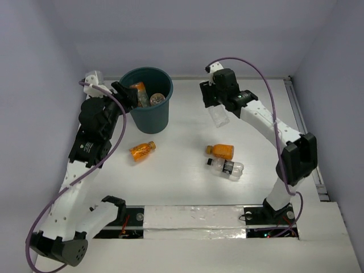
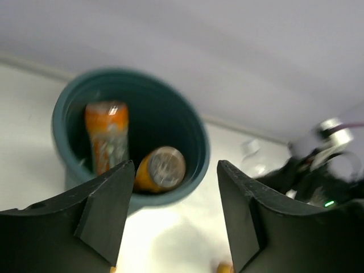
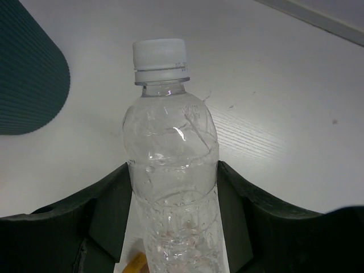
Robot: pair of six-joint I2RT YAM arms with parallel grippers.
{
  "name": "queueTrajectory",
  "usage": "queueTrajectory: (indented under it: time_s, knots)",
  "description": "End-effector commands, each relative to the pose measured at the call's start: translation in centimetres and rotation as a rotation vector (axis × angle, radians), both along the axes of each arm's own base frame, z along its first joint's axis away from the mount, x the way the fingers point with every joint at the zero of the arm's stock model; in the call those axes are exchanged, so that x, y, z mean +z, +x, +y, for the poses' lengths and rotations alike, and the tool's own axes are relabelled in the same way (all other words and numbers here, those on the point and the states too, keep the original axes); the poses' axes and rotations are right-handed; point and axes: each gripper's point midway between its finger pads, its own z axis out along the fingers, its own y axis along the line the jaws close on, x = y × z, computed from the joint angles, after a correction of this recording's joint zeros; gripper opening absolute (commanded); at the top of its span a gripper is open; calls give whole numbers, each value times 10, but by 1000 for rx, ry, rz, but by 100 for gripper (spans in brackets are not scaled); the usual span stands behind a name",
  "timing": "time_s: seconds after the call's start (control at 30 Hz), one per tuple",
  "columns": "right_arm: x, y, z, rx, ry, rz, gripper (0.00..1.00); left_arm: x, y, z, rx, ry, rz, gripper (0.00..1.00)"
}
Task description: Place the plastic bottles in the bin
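Note:
The tall bin is on the left in the top view. My right gripper next goes up past the bin's rim, moves over the bin's opening, goes down and lets go of the bottle.
The dark teal bin (image 1: 149,114) stands at the back left with two orange bottles (image 2: 106,142) (image 2: 160,169) inside. My left gripper (image 1: 128,95) is open and empty at the bin's left rim; the bin (image 2: 196,142) shows between its fingers. My right gripper (image 1: 216,105) is shut on a clear bottle (image 1: 218,115) with a white cap (image 3: 160,55), held above the table right of the bin; the bottle (image 3: 173,187) sits between both fingers. An orange bottle (image 1: 142,151), another orange bottle (image 1: 220,151) and a clear dark-banded bottle (image 1: 226,166) lie on the table.
The white table (image 1: 187,187) has walls at the back and sides. A taped strip (image 1: 193,219) runs along the near edge between the arm bases. A rail (image 1: 301,108) runs down the right side.

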Motion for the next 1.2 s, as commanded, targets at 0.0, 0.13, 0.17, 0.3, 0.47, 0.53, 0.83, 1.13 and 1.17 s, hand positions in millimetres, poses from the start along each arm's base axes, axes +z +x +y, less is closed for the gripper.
queueTrajectory:
  time_s: [0.0,0.13,0.17,0.3,0.47,0.53,0.83,1.13,1.17]
  knots:
    - [51,-11,-6,-45,102,-100,45,-41,-27,7,0,31,149,56]
    - [122,-32,10,32,299,-187,46,-82,-51,12,-2,33,272,53]
    - [138,-36,16,56,356,-204,46,-95,-57,10,-14,32,317,52]
    - [210,-52,48,151,676,-249,47,-131,-73,4,-45,-24,406,50]
    - [279,-45,87,243,956,-357,49,-167,-80,-11,-104,-72,523,50]
    - [295,-37,103,271,1044,-375,49,-179,-80,-15,-115,-75,559,50]
    - [294,22,187,320,1060,-443,53,-217,-78,-37,-230,-58,683,57]
    - [258,44,218,250,869,-605,57,-218,-78,-31,-237,26,716,63]
    - [246,44,223,247,839,-597,60,-220,-79,-29,-233,45,722,65]
